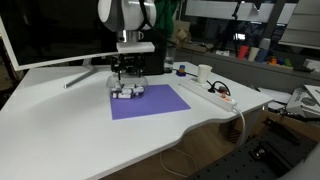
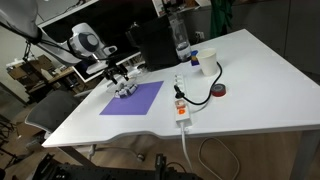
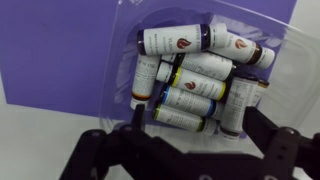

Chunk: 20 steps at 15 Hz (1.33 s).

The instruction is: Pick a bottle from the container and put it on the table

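Note:
The gripper goes down and toward the right in the wrist view next, onto the small whitish-grey bottle near one finger, off the middle of the gripper's opening.
Several small white bottles with coloured bands and white caps lie piled in a low clear tray, the container, at the far corner of the purple mat. My gripper hovers right over the pile, fingers open on either side of the lowest bottles, holding nothing. In both exterior views the gripper sits just above the container on the white table.
A white power strip with cables lies beside the mat. A monitor stands behind. A tall bottle, a cup and a tape roll stand further along the table.

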Available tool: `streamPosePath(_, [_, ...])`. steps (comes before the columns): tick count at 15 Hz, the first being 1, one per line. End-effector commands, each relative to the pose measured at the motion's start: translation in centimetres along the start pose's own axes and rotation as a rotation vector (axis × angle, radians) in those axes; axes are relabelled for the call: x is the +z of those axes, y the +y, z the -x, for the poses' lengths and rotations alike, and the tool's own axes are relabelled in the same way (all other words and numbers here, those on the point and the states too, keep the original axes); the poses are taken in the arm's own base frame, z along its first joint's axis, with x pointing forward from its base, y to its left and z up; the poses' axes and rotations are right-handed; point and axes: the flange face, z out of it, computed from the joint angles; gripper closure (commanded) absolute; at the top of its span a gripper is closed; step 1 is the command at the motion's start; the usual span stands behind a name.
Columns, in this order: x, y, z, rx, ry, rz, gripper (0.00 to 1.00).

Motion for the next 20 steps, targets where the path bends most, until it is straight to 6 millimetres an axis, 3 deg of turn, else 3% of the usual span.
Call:
streamPosePath(1, [0.8, -1.1, -1.1, -0.026, 0.024, -0.017, 0.0])
streamPosePath(13, [3.1, -2.9, -2.0, -0.102, 0.033, -0.051, 0.0])
streamPosePath(14, [3.2, -2.8, -2.0, -0.106, 0.032, -0.05, 0.07])
streamPosePath(15, [3.3, -2.8, -2.0, -0.108, 0.032, -0.051, 0.25])
streamPosePath(20, [3.1, -3.1, -2.0, -0.114, 0.042, -0.059, 0.61])
